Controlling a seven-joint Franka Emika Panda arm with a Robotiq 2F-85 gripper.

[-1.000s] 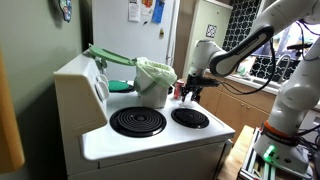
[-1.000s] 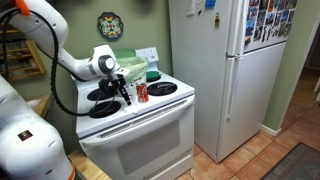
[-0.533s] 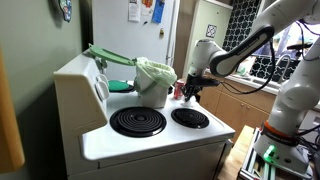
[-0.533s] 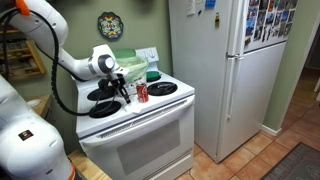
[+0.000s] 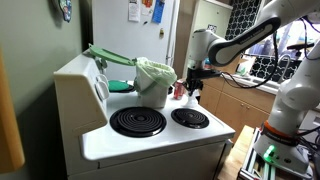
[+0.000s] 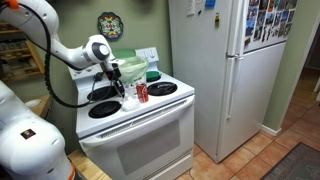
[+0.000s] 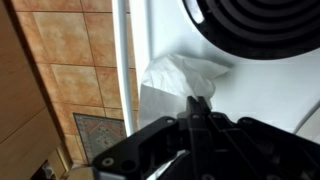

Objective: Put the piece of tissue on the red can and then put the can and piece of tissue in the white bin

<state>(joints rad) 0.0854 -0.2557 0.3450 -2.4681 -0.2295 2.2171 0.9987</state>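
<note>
The wad of tissue hangs lower, beside the can. My gripper should lift the tissue, move over the red can's top (image 6: 142,84), then go down and let go of it there.
My gripper (image 7: 197,103) is shut on the piece of tissue (image 7: 180,73), a crumpled white wad that hangs from the fingertips just above the white stove top and casts a grey shadow on it. In both exterior views the gripper (image 6: 124,92) (image 5: 191,88) hovers over the stove near the middle of its front edge. The red can (image 6: 142,92) stands upright on the stove top right beside the gripper. The white bin (image 5: 155,95), its pale green bag bulging over the rim, sits on the stove behind the burners.
Black coil burners (image 5: 137,121) (image 7: 250,25) lie on the stove top. A green tray-like thing (image 5: 110,57) rests by the stove's back panel. A white fridge (image 6: 215,70) stands beside the stove. The stove's edge (image 7: 122,60) drops to the tiled floor.
The jaws have shut on the tissue, and the gripper has risen a little above the stove top with it. The can and bin have not moved.
</note>
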